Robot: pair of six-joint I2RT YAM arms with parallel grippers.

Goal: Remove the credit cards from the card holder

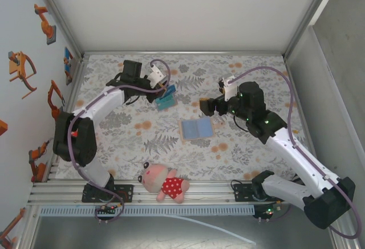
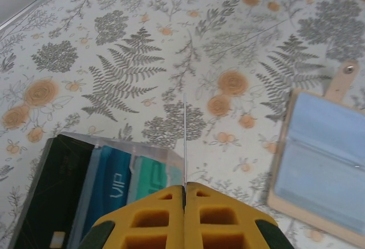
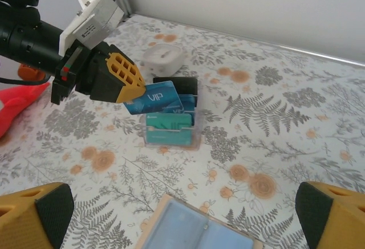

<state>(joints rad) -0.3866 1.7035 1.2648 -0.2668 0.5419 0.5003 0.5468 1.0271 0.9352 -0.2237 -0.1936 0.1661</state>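
Matching blue cards stand in the clear stand's middle slot (image 1: 165, 96) (image 2: 109, 184) below my left gripper, so my gripper should go down to it and let go of the credit card there.
The tan card holder (image 1: 197, 128) lies open on the floral table, its blue-grey inner faces up (image 2: 325, 158) (image 3: 199, 229). My left gripper (image 1: 165, 89) (image 2: 185, 187) (image 3: 134, 92) is shut on a blue VIP credit card (image 3: 155, 102), seen edge-on as a thin line (image 2: 185, 141) in the left wrist view. It holds the card just above a clear stand (image 3: 170, 130) (image 2: 108, 175) (image 1: 166, 98) with teal, blue and black cards in it. My right gripper (image 1: 206, 107) (image 3: 182, 206) hovers over the holder's far edge, open wide with nothing between its fingers (image 3: 37, 215).
A pink plush toy in a red dotted dress (image 1: 165, 183) lies near the front rail between the arm bases. A small white box (image 3: 162, 58) sits behind the clear stand. White walls close the back and both sides.
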